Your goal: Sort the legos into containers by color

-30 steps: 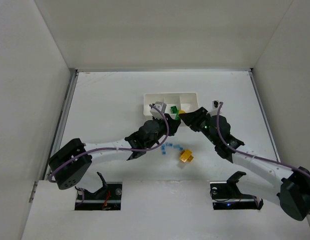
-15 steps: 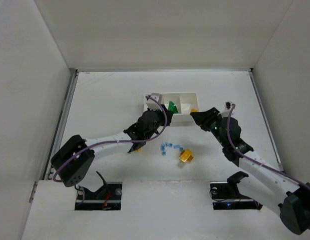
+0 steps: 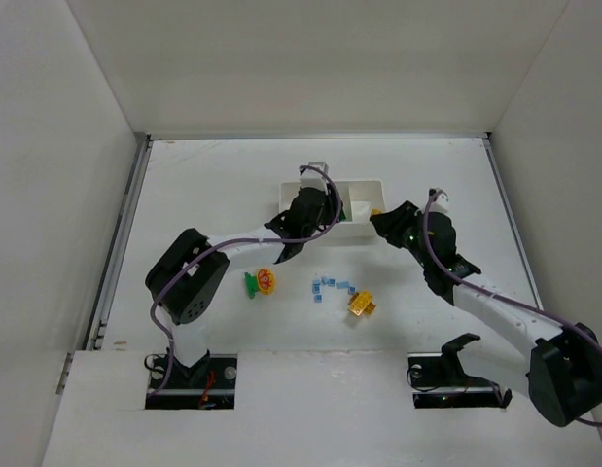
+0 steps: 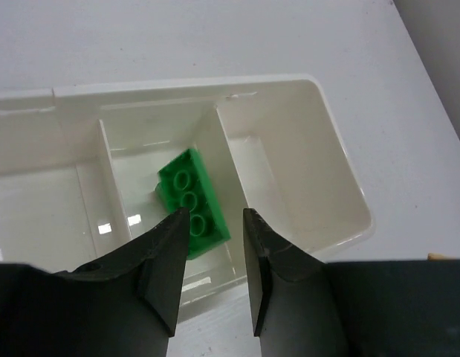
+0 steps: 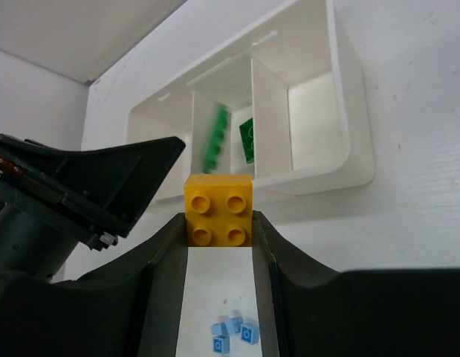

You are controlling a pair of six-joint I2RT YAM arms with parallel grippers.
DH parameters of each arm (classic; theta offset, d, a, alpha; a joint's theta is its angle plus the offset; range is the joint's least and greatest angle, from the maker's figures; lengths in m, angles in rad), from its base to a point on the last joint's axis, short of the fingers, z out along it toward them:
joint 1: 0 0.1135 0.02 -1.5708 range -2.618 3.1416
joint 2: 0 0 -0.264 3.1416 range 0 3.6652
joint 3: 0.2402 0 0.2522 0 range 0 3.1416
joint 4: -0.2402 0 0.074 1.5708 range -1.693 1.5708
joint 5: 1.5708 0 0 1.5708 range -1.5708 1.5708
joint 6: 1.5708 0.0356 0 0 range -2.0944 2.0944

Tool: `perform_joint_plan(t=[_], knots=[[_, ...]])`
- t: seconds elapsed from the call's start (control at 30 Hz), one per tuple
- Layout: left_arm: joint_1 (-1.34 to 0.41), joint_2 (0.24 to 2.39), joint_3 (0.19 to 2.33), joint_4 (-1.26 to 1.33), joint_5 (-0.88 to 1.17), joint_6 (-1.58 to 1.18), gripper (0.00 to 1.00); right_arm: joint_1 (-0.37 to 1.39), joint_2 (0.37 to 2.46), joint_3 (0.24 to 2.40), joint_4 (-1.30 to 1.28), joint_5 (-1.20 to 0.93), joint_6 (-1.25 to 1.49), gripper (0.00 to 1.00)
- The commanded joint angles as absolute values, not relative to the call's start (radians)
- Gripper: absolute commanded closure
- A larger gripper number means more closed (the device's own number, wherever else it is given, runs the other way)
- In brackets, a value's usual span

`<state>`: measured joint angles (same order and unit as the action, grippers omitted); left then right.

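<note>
Next, the right gripper carries the yellow brick (image 5: 218,201) outward over the tray's nearest end section (image 5: 316,123) and releases it there, since that one is bare and the middle section holds green.
The white tray (image 3: 364,182) has three compartments. My left gripper (image 3: 323,206) hangs over it, open and empty (image 4: 212,223). A green brick (image 4: 192,202) lies in the middle compartment just beyond its fingertips. My right gripper (image 3: 383,220) is shut on a yellow brick (image 5: 218,201), held just short of the tray's near wall (image 5: 319,186). In the right wrist view the middle compartment holds a green brick (image 5: 248,138) and a blurred green one (image 5: 213,145). Small blue bricks (image 3: 330,285) lie on the table.
A yellow-orange brick (image 3: 361,304) lies right of the blue ones. A green and orange piece (image 3: 260,282) lies on the table left of them. The tray's right compartment (image 4: 289,171) is bare in the left wrist view. White walls enclose the table.
My left gripper carried the green brick back over the tray and let it go into the middle compartment. My right gripper moved a little right with the yellow brick. The green and orange piece is now uncovered.
</note>
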<state>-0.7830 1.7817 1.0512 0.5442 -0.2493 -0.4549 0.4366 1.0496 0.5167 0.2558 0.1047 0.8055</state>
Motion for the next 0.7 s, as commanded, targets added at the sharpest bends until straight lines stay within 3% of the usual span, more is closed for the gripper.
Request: perform_joint_plan(t=[0.0, 0.13, 0.47, 0.53, 0.67], knots=[[-0.774, 1.789, 1.117, 0.538, -0.236, -0.457, 0.64, 0.416, 1.101, 0.6, 0.285, 0.107, 0.753, 0.74], [-0.763, 1.775, 1.108, 0.535, -0.238, -0.459, 0.54, 0.409, 1.176, 0.641, 0.293, 0.109, 0.732, 0.73], [-0.786, 1.517, 0.809, 0.604, -0.27, -0.509, 0.6, 0.372, 1.397, 0.81, 0.287, 0.112, 0.675, 0.71], [-0.806, 1.456, 0.737, 0.601, -0.279, -0.523, 0.6, 0.372, 1.434, 0.84, 0.285, 0.118, 0.672, 0.68], [-0.856, 1.343, 0.613, 0.594, -0.317, -0.532, 0.59, 0.377, 1.473, 0.877, 0.281, 0.17, 0.67, 0.47]])
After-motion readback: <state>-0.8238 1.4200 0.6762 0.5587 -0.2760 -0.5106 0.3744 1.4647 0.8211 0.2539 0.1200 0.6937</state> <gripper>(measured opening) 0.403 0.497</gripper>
